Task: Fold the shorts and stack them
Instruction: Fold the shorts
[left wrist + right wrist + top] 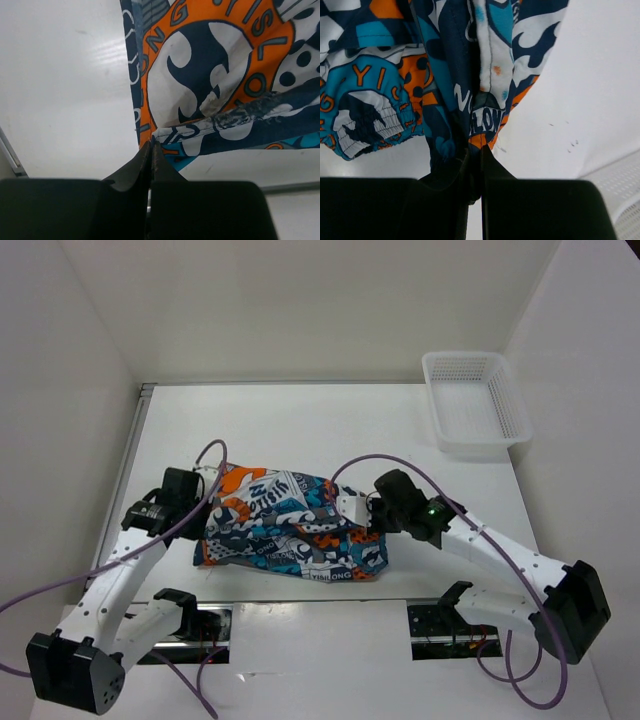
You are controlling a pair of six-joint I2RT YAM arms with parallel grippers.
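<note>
The right gripper draws its pinched fold back toward the near edge of the shorts next, turning to release it, because the cloth lies bunched.
The printed shorts [290, 525] lie bunched in the middle of the table, teal, orange, white and dark blue. My left gripper [207, 490] is at their upper left corner. In the left wrist view it [151, 146] is shut, and the hem corner of the shorts [210, 75] runs right into the tips. My right gripper [357, 510] is at the shorts' right side. In the right wrist view it [475, 150] is shut on a bunched fold of the shorts [445, 75], with the cloth pinched between the fingers and draping away from them.
A white mesh basket [475, 402] stands at the back right of the table, and its corner shows in the right wrist view [625, 200]. Purple cables [205, 455] loop from both arms over the table near the shorts.
</note>
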